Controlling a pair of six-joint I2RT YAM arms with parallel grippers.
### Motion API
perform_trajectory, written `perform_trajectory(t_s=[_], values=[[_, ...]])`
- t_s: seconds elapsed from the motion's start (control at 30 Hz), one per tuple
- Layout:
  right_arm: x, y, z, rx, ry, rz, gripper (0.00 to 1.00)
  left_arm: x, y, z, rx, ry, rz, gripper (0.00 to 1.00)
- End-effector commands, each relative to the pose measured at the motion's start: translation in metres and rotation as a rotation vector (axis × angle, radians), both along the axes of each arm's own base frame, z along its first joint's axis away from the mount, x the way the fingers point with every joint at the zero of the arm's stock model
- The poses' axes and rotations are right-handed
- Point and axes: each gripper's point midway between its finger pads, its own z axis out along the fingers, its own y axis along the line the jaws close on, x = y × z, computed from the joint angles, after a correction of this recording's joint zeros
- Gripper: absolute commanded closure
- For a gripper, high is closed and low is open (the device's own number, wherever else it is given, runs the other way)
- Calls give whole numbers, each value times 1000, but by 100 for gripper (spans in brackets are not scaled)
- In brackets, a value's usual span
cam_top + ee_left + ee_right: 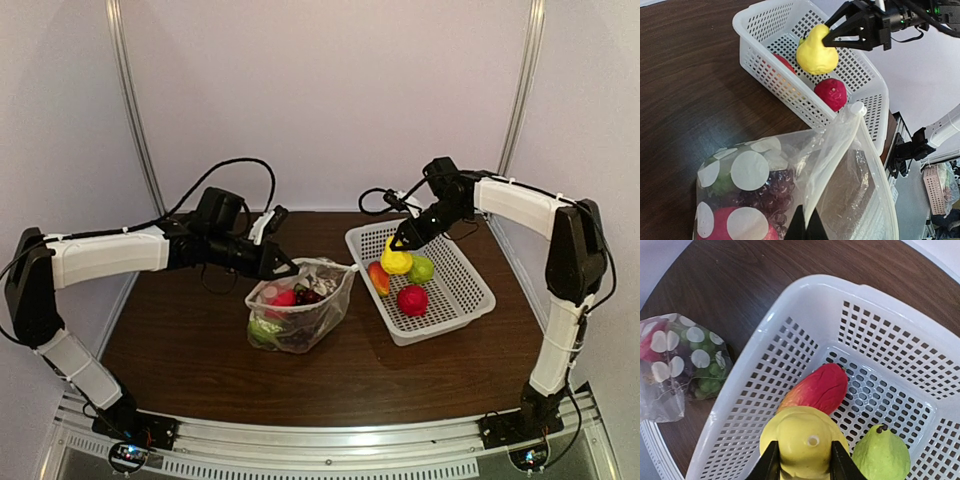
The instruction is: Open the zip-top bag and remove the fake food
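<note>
Next, my right gripper goes down into the white basket (pixel 470 300) between the mango and the green pear and releases the yellow pear, still hanging above the basket's bottom.
The zip-top bag (pixel 300 310) stands open on the table, clear with white dots, holding purple grapes (pixel 771 192), a red fruit (pixel 725 227) and green pieces. My left gripper (pixel 288 268) is shut on the bag's rim (pixel 812 212) and holds it up. My right gripper (pixel 398 243) is shut on a yellow pear (pixel 805 442), held above the white basket (pixel 470 300). In the basket lie a red-orange mango (pixel 817 390), a green pear (pixel 882 455) and a red fruit (pixel 412 299). The yellow pear also shows in the left wrist view (pixel 816 52).
The basket sits right of the bag on the dark wood table (pixel 180 340). The bag shows at the left edge of the right wrist view (pixel 680 365). Walls close the back and sides.
</note>
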Motion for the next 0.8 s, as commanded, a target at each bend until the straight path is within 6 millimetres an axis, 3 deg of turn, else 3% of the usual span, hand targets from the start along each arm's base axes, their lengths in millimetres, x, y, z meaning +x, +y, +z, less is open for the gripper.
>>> perform_trajectory(t_s=[0.0, 0.23, 0.33, 0.4, 0.57, 0.77], values=[[30, -15, -17, -94, -8, -128, 77, -2, 6, 8, -3, -24, 12, 100], [44, -20, -45, -153, 32, -175, 74, -6, 10, 5, 2, -12, 20, 100], [45, -20, -51, -155, 44, -179, 69, -7, 11, 5, 4, -12, 26, 100], [45, -20, -50, -153, 45, -180, 59, -7, 12, 4, 7, -11, 29, 100], [45, -19, -23, -132, -3, -178, 47, -7, 11, 3, 7, -5, 27, 100], [33, -4, 31, -54, -102, -97, 50, -5, 9, 5, 3, -8, 25, 100]])
